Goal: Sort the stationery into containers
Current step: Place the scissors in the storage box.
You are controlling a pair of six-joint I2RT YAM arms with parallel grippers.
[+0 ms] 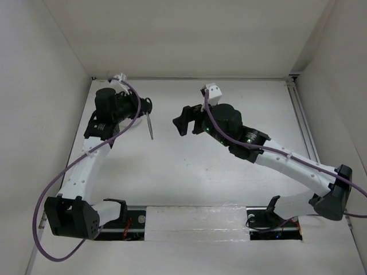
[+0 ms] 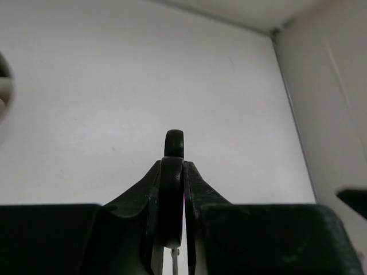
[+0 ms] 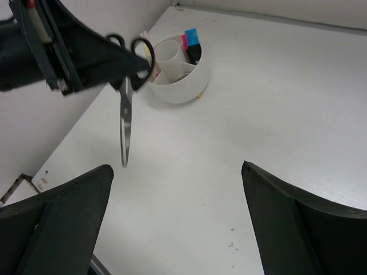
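I will next swing my left gripper to the left in the top view, turning it outward, over the white bowl (image 1: 131, 122) (image 2: 4, 89) to release the scissors, because their blades hang beside it.
My left gripper (image 1: 147, 106) is shut on the black handles of the scissors (image 1: 150, 126), whose blades hang down above the table. In the left wrist view a handle loop (image 2: 173, 172) sits clamped between the jaws. The right wrist view shows the scissors (image 3: 125, 123) held beside the round white compartment bowl (image 3: 179, 86). The blue-capped highlighter (image 3: 192, 39) and pink-capped highlighter (image 3: 184, 41) stand in the bowl. My right gripper (image 1: 180, 121) is open and empty, to the right of the scissors, its fingers (image 3: 69, 212) wide apart. The pens and the tan block are not clearly seen.
White enclosure walls stand close at the left, back and right. In the top view the left arm covers most of the bowl. A sliver of the bowl's rim (image 2: 4, 97) shows at the left edge of the left wrist view.
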